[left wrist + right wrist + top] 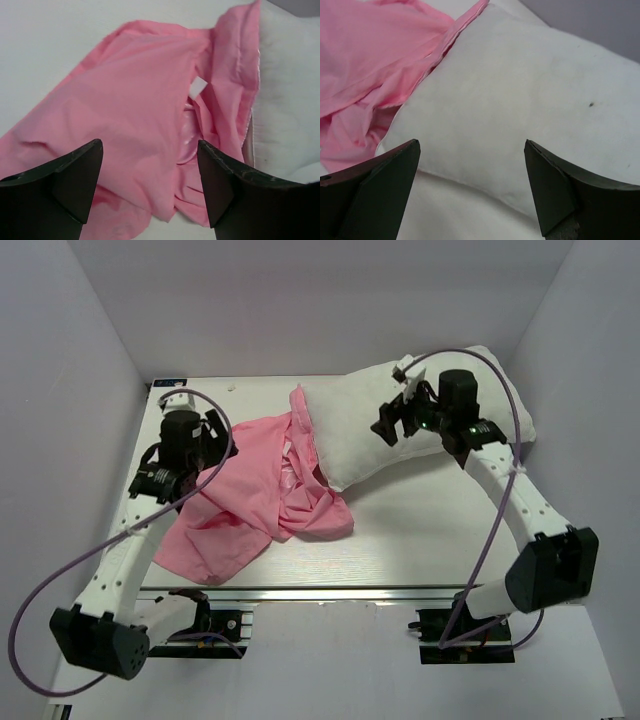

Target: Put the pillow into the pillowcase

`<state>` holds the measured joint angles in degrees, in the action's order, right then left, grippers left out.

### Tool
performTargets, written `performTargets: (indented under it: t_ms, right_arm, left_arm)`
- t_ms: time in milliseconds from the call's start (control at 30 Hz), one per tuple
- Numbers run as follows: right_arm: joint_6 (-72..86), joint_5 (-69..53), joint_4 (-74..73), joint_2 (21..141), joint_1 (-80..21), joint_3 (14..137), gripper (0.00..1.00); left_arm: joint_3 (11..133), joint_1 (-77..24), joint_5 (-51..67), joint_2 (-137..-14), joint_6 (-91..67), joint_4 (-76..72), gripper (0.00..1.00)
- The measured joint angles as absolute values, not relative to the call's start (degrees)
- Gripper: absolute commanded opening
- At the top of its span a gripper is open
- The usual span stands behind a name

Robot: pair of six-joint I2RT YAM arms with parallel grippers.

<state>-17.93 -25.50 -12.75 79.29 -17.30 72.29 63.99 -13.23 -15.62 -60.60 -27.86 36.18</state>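
My right gripper moves down toward the pillowcase's pink hem next, onto the pillow's hem-side top (350, 412) (482, 92), since that lies below it and to its left in the top view.
The white pillow (360, 430) lies at the back right of the table, its left end against the pink pillowcase (250, 505), which is crumpled in the middle left. A pink hem (300, 415) runs up along the pillow's left edge. My left gripper (213, 430) is open and empty, hovering over the pillowcase (135, 100) near its white label (198, 86); the pillow (285, 100) shows at the right of that view. My right gripper (392, 425) is open and empty above the pillow (520, 100) near its front seam, with the pillowcase (370, 60) to its left.
White walls close in the table on the left, back and right. The pillow's right end leans against the right wall (560, 360). A metal rail (330, 592) runs along the table's near edge, with both arm bases below it.
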Motion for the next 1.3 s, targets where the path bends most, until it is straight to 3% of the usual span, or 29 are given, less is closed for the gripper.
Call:
performTargets:
  t_ms: [300, 633, 767, 833, 867, 900, 933, 967, 1000, 1300]
  right_arm:
    - [-9.3, -18.9, -12.3, 95.6, -21.7, 90.6, 0.89]
    - [-7.1, -12.7, -19.1, 115.4, -25.3, 108.9, 0.89]
    - [-8.4, -7.3, -20.3, 122.3, -25.5, 110.6, 0.89]
    - [-9.5, -5.7, -20.1, 124.2, -25.6, 110.5, 0.83]
    - [-10.1, -5.0, -20.0, 124.4, -25.7, 110.3, 0.72]
    - [-10.9, -4.4, -19.9, 124.4, -25.9, 110.2, 0.72]
    - [-11.1, -3.8, -19.7, 124.2, -26.0, 110.1, 0.53]
    - [-11.8, -3.3, -19.4, 124.0, -26.0, 109.9, 0.14]
    - [-12.1, -3.0, -19.3, 123.9, -26.0, 109.6, 0.00]
    - [-9.8, -6.1, -19.1, 122.7, -22.5, 108.2, 0.00]
  left_arm:
    - [64.0, -13.5, -5.1, -73.1, -28.7, 30.8, 0.85]
    - [67.8, -15.0, -2.6, -83.3, -27.9, 27.6, 0.85]
    - [73.5, -16.8, -2.6, -90.0, -26.5, 27.4, 0.85]
    - [75.9, -17.5, -2.6, -93.0, -25.9, 27.2, 0.85]
    - [76.7, -17.8, -2.6, -94.3, -25.7, 27.2, 0.85]
    - [77.1, -18.0, -2.6, -95.3, -25.5, 27.0, 0.85]
    - [77.4, -18.2, -2.6, -96.2, -25.4, 27.0, 0.85]
    - [77.4, -18.2, -2.6, -96.8, -25.3, 27.0, 0.85]
    - [77.5, -18.2, -2.6, -97.4, -25.2, 27.0, 0.84]
    - [81.4, -18.5, -3.2, -104.7, -23.8, 27.8, 0.81]
